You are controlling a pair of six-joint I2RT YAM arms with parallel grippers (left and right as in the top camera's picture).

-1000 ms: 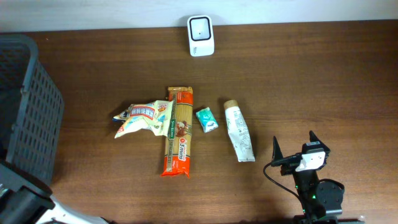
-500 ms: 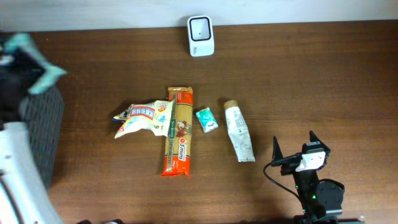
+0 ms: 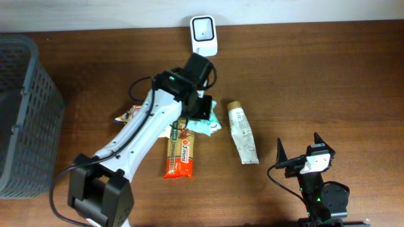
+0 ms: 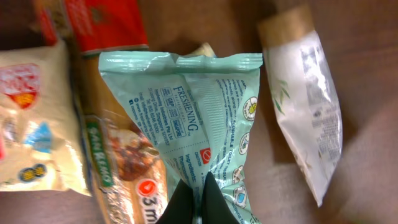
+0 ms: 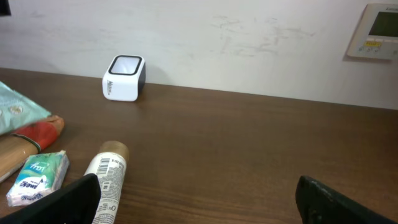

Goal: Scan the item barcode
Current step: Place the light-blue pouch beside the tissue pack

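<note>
My left gripper is to move slightly back and toward the white tube next and release the pack (image 3: pixel 199 126) over the gap, since bare table shows between the noodle packet and the tube.
My left gripper (image 4: pixel 199 193) is shut on a mint-green wet-tissue pack (image 4: pixel 199 106); its printed face fills the left wrist view. In the overhead view the left gripper (image 3: pixel 201 108) holds the pack (image 3: pixel 199 126) above the row of items in the table's middle. The white scanner (image 3: pixel 204 36) stands at the far edge, a short way beyond the pack; the right wrist view shows the scanner (image 5: pixel 124 78) by the wall. My right gripper (image 3: pixel 298 146) rests open at the front right, and nothing lies between its fingers (image 5: pixel 68 199).
An orange noodle packet (image 3: pixel 180 154), a yellow-white snack bag (image 3: pixel 129 120) and a white tube (image 3: pixel 242 133) lie under and beside the held pack. A small green tissue pack (image 5: pixel 37 177) lies left of the tube. A dark mesh basket (image 3: pixel 25 113) stands at the left edge.
The left arm has swung from the basket at the left to the middle of the table, carrying the mint-green pack. The right arm has not moved.
</note>
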